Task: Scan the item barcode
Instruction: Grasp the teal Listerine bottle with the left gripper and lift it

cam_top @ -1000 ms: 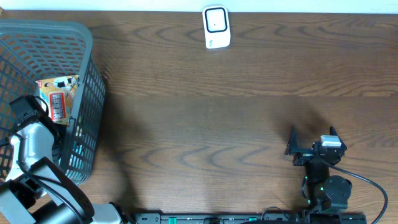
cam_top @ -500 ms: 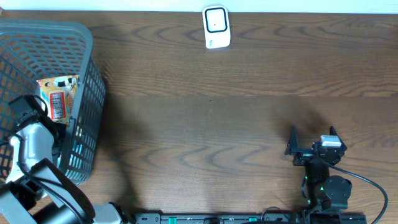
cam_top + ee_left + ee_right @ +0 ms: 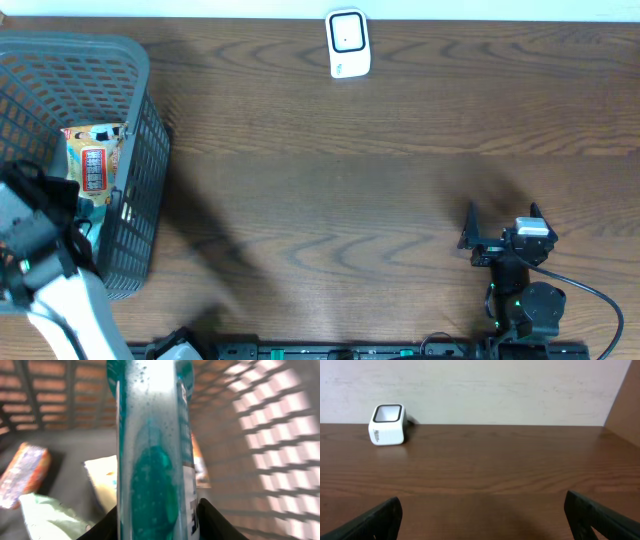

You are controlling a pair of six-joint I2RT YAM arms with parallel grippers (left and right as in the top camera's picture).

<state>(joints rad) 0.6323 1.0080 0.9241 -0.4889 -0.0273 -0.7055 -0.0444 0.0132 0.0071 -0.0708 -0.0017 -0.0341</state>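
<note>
My left gripper will tilt outward and then lower the bottle beside the red-labelled packet.
My left gripper (image 3: 157, 521) is shut on a teal translucent bottle (image 3: 150, 435) with a white label down one side, which stands upright between the black fingers (image 3: 217, 522) inside the grey mesh basket (image 3: 140, 120). From overhead, the left gripper (image 3: 72, 208) hangs over the basket's near part and the bottle is mostly hidden under it. The white barcode scanner (image 3: 348, 43) stands at the table's far edge; the same scanner (image 3: 387, 425) shows far left in the right wrist view. My right gripper (image 3: 502, 218) rests open at the near right, nothing between its fingers.
Inside the basket lie an orange snack packet (image 3: 92, 160), an orange wrapped item (image 3: 25, 475), a pale green bag (image 3: 50, 517) and a cream packet (image 3: 102, 480). The basket's walls (image 3: 260, 450) surround the left gripper. Brown wooden table (image 3: 330, 200) spreads between basket and right arm.
The left arm has risen toward the overhead camera and shifted nearer, its jaws having tightened a little on the bottle. The right arm has not moved.
</note>
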